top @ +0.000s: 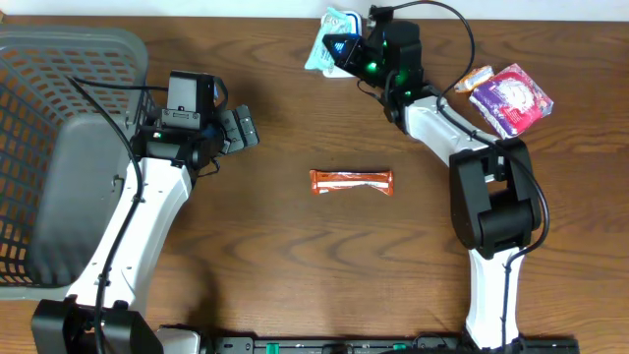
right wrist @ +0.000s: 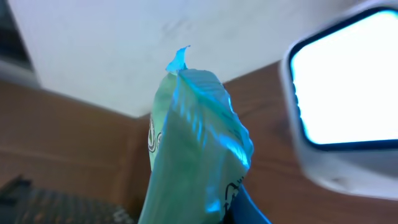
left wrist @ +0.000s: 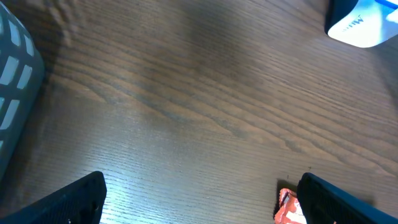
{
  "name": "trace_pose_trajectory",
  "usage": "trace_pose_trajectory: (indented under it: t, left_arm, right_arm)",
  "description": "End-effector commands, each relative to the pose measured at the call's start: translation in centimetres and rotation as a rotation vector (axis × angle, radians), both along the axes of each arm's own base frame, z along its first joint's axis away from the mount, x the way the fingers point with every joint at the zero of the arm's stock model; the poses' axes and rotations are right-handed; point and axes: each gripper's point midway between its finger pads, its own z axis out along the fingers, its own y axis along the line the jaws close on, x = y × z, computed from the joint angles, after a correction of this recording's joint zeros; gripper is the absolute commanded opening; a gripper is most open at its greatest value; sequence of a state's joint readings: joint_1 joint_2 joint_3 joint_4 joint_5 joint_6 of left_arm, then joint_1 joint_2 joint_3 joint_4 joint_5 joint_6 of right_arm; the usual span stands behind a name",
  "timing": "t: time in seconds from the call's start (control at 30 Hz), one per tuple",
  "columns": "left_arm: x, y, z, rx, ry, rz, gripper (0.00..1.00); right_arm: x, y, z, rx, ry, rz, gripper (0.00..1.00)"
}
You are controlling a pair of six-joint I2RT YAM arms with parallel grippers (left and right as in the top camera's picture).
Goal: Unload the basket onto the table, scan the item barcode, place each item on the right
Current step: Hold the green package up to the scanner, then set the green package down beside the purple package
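Observation:
My right gripper swings to its right in the overhead view next, to the spot beside the purple packet, and releases the snack packet.
A pale green-blue snack packet [top: 327, 39] is at the table's far edge, and my right gripper [top: 346, 51] is shut on its lower end. In the right wrist view the packet [right wrist: 193, 137] stands upright and fills the middle, lit blue, with one finger [right wrist: 249, 211] showing beside it. A white device with a bright window [right wrist: 342, 93] sits just right of the packet. My left gripper [top: 242, 128] is open over bare wood, its fingers [left wrist: 68, 202] wide apart with nothing between them. The packet's barcode does not show.
An orange snack bar [top: 351, 182] lies mid-table, and its end [left wrist: 289, 208] shows by my left gripper's right finger. A purple packet [top: 511, 98] and a small orange packet [top: 477, 77] lie at the far right. A grey basket [top: 59, 59] stands at the left edge.

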State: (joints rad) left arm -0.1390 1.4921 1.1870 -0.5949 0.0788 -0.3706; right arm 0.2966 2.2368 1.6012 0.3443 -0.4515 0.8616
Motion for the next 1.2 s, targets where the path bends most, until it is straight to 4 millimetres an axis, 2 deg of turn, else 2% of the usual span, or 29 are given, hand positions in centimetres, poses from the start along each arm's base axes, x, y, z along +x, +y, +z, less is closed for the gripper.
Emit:
trace_pose_trajectory:
  t: [0.0, 0.07, 0.1, 0.13, 0.23, 0.27, 0.33, 0.4, 0.43, 0.47, 0.5, 0.53, 0.57, 0.67, 0.73, 0.87, 0.93, 0.97, 1.03, 1.07, 1.17]
  left_arm:
    - [0.5, 0.1, 1.7, -0.006, -0.044, 0.017, 0.98]
    - [0.5, 0.1, 1.7, -0.006, -0.044, 0.017, 0.98]
    - [0.5, 0.1, 1.7, -0.006, -0.044, 0.017, 0.98]
    - [0.5, 0.1, 1.7, -0.006, -0.044, 0.017, 0.98]
    - [0.5, 0.1, 1.7, -0.006, -0.044, 0.017, 0.98]
    - [0.5, 0.1, 1.7, -0.006, -0.044, 0.017, 0.98]
    - [0.5, 0.1, 1.7, -0.006, -0.044, 0.017, 0.98]
    - [0.5, 0.1, 1.7, -0.006, -0.044, 0.017, 0.98]
    - [0.5, 0.1, 1.7, -0.006, -0.044, 0.017, 0.98]
    - [0.5, 0.1, 1.7, -0.006, -0.044, 0.017, 0.98]
    - [0.5, 0.1, 1.7, -0.006, -0.044, 0.017, 0.98]
    - [0.5, 0.1, 1.7, -0.006, -0.044, 0.017, 0.98]
    - [0.5, 0.1, 1.7, -0.006, -0.044, 0.017, 0.98]
    - [0.5, 0.1, 1.7, -0.006, -0.044, 0.017, 0.98]
    - [0.5, 0.1, 1.7, -0.006, -0.044, 0.017, 0.98]
    - [0.5, 0.1, 1.7, -0.006, -0.044, 0.017, 0.98]
    - [0.5, 0.1, 1.7, -0.006, -0.044, 0.017, 0.98]
    - [0.5, 0.1, 1.7, -0.006, -0.044, 0.017, 0.98]
    - [0.5, 0.1, 1.7, -0.006, -0.044, 0.017, 0.98]
    - [0.5, 0.1, 1.7, -0.006, -0.044, 0.017, 0.98]
    - [0.5, 0.1, 1.7, -0.006, -0.044, 0.017, 0.98]
  right_arm:
    - [2.8, -3.5, 3.4, -0.092, -0.097, -0.049, 0.01]
    - [3.7, -6.8, 4.7, -0.195, -0.083, -0.07, 0.01]
    - [4.0, -9.7, 5.2, -0.285, -0.048, -0.108, 0.01]
    - [4.0, -11.7, 5.2, -0.35, -0.013, -0.141, 0.01]
    - [2.1, -22.5, 4.5, -0.639, 0.222, -0.366, 0.01]
    - [1.0, -25.3, 4.0, -0.694, 0.29, -0.417, 0.01]
    - [-0.3, -27.7, 2.7, -0.719, 0.362, -0.408, 0.01]
    - [-1.4, -28.6, 0.9, -0.697, 0.426, -0.384, 0.01]
    - [-1.9, -28.6, 0.0, -0.677, 0.454, -0.359, 0.04]
    - [-2.4, -28.3, -0.8, -0.664, 0.478, -0.335, 0.14]
    - [-3.0, -28.0, -1.8, -0.66, 0.508, -0.316, 0.32]
    - [-3.4, -27.9, -2.2, -0.662, 0.527, -0.307, 0.54]
    - [-3.9, -27.7, -2.7, -0.666, 0.548, -0.297, 0.63]
    - [-5.5, -27.0, -3.6, -0.681, 0.611, -0.256, 0.67]
    - [-6.3, -25.4, -3.3, -0.66, 0.62, -0.191, 0.68]
    - [-8.5, -18.5, -0.2, -0.571, 0.496, 0.114, 0.76]
    - [-10.5, -14.4, 1.3, -0.569, 0.376, 0.34, 0.77]
    - [-11.3, -13.4, 1.4, -0.588, 0.353, 0.402, 0.77]
    - [-13.2, -11.1, 0.9, -0.637, 0.329, 0.525, 0.74]
    - [-14.7, -9.3, 0.0, -0.681, 0.3, 0.63, 0.74]
    - [-16.7, -7.4, -2.8, -0.835, 0.317, 0.719, 0.74]
